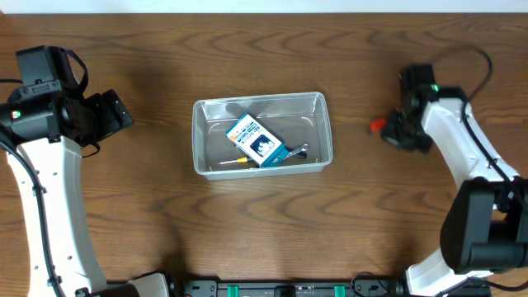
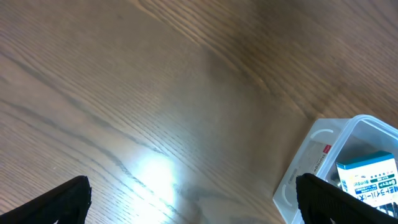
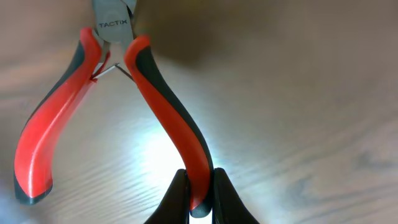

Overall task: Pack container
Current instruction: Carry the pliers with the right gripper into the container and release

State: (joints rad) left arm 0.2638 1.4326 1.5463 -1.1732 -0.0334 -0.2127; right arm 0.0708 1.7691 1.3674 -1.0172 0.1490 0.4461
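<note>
My right gripper moves over the container next and releases the pliers onto the blue-and-white box [image 1: 255, 140], since that lies to its left in the overhead view.
The clear plastic container [image 1: 261, 134] sits mid-table. It holds a blue-and-white box [image 1: 255, 140], a metal tool [image 1: 295, 153] and a thin tool with a yellow part [image 1: 233, 162]. One corner of the container [image 2: 311, 163] shows in the left wrist view. My right gripper [image 3: 200, 198] is shut on one handle of the red-and-black pliers [image 3: 149, 81], right of the container; only a red tip of the pliers [image 1: 377, 126] shows overhead. My left gripper [image 2: 193, 199] is open and empty over bare wood, left of the container.
The wooden table [image 1: 264, 223] surrounds the container. The two arm bases stand at the front edge, a dark one at the front right [image 1: 483, 235]. A cable [image 1: 462, 58] loops above the right arm.
</note>
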